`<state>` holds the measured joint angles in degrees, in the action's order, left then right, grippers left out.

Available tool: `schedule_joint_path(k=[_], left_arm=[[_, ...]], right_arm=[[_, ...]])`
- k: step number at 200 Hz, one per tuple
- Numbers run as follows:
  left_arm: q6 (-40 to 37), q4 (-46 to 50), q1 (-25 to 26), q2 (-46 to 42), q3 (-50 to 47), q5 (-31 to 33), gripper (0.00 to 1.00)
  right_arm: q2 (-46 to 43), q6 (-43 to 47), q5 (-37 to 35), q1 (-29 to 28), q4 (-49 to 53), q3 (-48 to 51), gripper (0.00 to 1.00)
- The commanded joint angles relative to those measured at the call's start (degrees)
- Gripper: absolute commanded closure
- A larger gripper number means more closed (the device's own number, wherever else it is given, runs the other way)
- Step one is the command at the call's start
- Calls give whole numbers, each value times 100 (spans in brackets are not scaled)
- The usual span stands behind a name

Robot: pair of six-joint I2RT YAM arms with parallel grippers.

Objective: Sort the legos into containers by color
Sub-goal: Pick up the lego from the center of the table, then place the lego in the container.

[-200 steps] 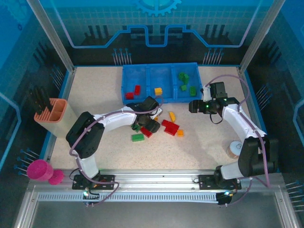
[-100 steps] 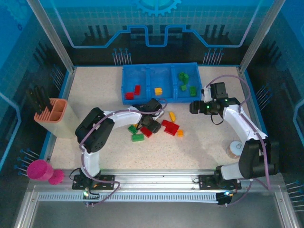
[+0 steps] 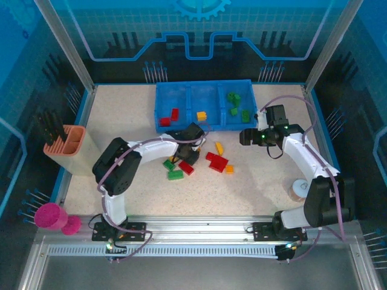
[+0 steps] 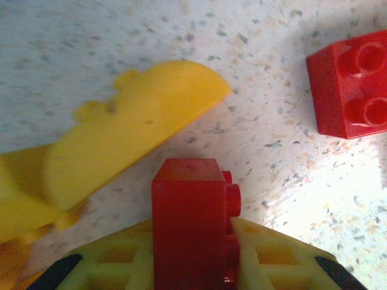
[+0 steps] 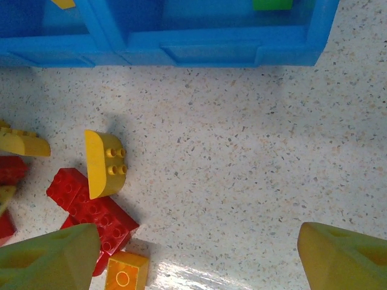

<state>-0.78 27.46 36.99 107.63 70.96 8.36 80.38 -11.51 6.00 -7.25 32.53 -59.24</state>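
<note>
My left gripper raises the matching lego outward over the tray's near side next and releases it inside. The container holding red legos lies outward of my left gripper.
My left gripper (image 3: pixel 185 154) is low over the loose pile, shut on a small red lego (image 4: pixel 192 225) that stands between its yellow-green fingers (image 4: pixel 275 257). A yellow curved lego (image 4: pixel 136 124) lies just beyond it, and another red lego (image 4: pixel 352 90) to the right. My right gripper (image 3: pixel 245 136) hovers open just in front of the blue tray (image 3: pixel 190 125), nothing between its fingers (image 5: pixel 51 257). On the table below it lie a yellow curved lego (image 5: pixel 103 163), a red lego (image 5: pixel 91 211) and an orange lego (image 5: pixel 124 272). The tray's containers hold red (image 3: pixel 175 113), yellow (image 3: pixel 201 115) and green legos (image 3: pixel 245 115).
Two green legos (image 3: pixel 175 174) and a red one (image 3: pixel 186 168) lie left of the pile. A peach slotted holder (image 3: pixel 71 147) stands at the left edge, a magenta cup (image 3: pixel 51 215) at the near left, and a small round object (image 3: pixel 299 190) at the right.
My left gripper has closed on the red lego and its arm has shifted slightly. The right gripper has barely moved and stays open.
</note>
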Motion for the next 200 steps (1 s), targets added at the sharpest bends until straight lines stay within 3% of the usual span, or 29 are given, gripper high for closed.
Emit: schedule_joint_path(k=[1,34,57,163,200], left_arm=[[147,239,-461,-805,629,110,82],[374,405,-1304,-836,1463,732,83],[415,63,-1638,-383,1935,775,84],[702,198,-2200,2093,4036,568,83],[781,187,-2223,2433,4256,501,79]], right_arm=[[82,43,-11,-95,69,-136,14],[100,4,10,-129,-71,-23,13],[215,-52,28,-163,-255,39,13],[312,-150,-15,-365,-322,-41,13],[153,-237,-163,-444,-187,-25,13]])
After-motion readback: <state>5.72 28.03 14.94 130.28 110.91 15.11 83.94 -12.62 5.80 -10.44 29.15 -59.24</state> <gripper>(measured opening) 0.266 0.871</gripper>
